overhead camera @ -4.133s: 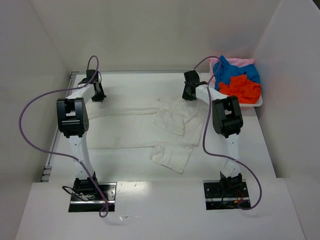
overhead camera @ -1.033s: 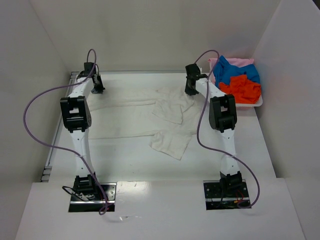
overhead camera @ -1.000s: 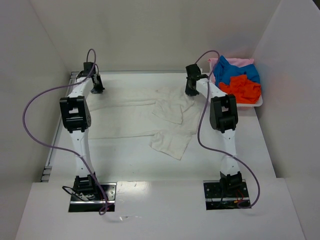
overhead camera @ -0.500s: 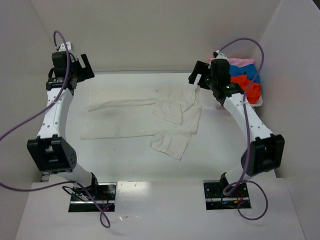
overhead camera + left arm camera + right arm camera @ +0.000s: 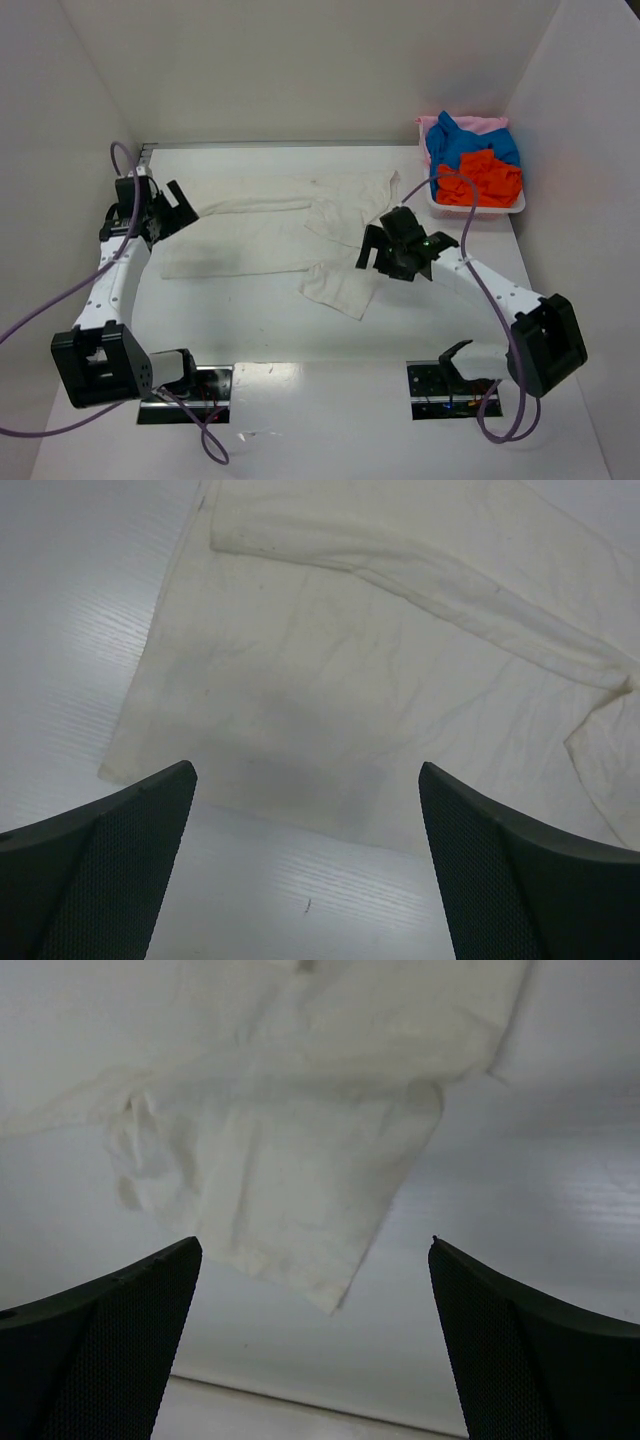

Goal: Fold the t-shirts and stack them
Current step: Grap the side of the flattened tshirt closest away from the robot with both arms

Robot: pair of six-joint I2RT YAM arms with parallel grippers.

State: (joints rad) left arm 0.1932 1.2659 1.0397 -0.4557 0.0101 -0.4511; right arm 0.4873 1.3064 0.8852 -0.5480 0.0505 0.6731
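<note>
Next, my right gripper lowers and goes slightly back, narrowing its fingers around the flap's long side edge (image 5: 369,302) (image 5: 374,1228), which lies against bare table.
A large off-white t-shirt (image 5: 270,225) lies spread flat across the table, with one sleeve folded over its right part and a flap (image 5: 340,292) reaching toward the near edge. My left gripper (image 5: 183,208) hovers open at the shirt's left end; the left wrist view shows the cloth (image 5: 380,710) below its wide-apart fingers (image 5: 100,880). Over the shirt's right side my right gripper (image 5: 372,245) is open and holds nothing. The right wrist view shows the flap's corner (image 5: 300,1190) under that gripper (image 5: 315,1350). Blue (image 5: 462,147), orange-red (image 5: 487,178) and pink (image 5: 482,122) t-shirts are heaped at the back right.
The coloured shirts fill a shallow white tray (image 5: 480,209) in the back right corner. White walls close the table in on the left, back and right. Bare table (image 5: 250,320) runs along the near side in front of the shirt.
Both grippers were shut at the shirt's far edge; they opened, let go and lifted away. The left arm swung to the shirt's left end, the right arm came back over its right side.
</note>
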